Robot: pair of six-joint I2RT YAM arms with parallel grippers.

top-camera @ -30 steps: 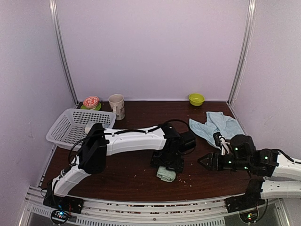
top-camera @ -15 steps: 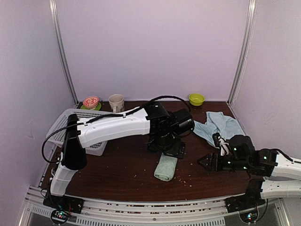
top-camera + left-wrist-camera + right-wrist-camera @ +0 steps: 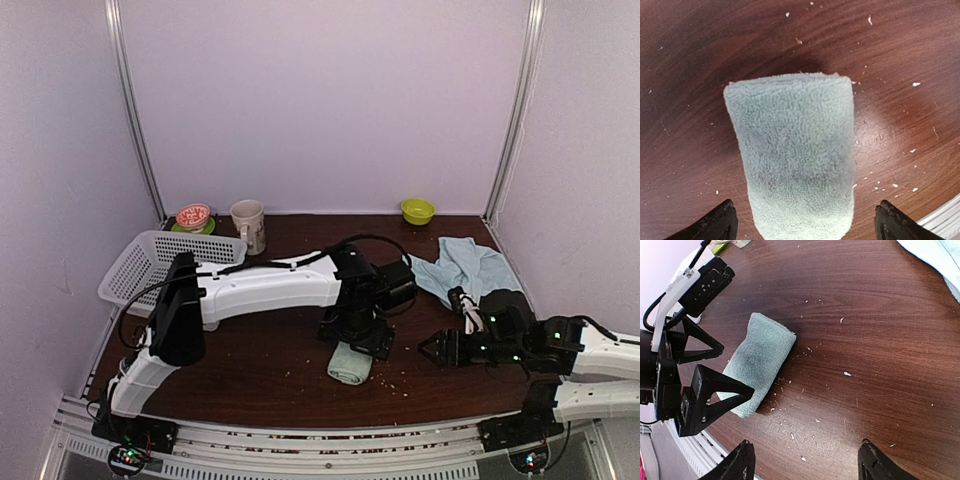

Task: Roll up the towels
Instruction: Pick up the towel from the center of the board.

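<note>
My left gripper moves down over the mint green roll next and closes on both long sides, since its open fingers already stand clear of them.
A pale mint green towel lies rolled up on the dark wooden table near the front middle. In the left wrist view this roll runs away from the camera. My left gripper hangs over the roll's near end, open, with both fingertips well clear of its sides. The right wrist view shows the roll with the left gripper's black fingers around its end. My right gripper is open and empty over bare table just right of the roll. A light blue towel lies crumpled at the back right.
A white mesh basket stands at the left. A cream mug, a red bowl on a green saucer and a green bowl line the back wall. White crumbs dot the table. The table's front rail is close by.
The left arm lifted up and back off the rolled towel, then came partway down over it again. The right gripper edged slightly left.
</note>
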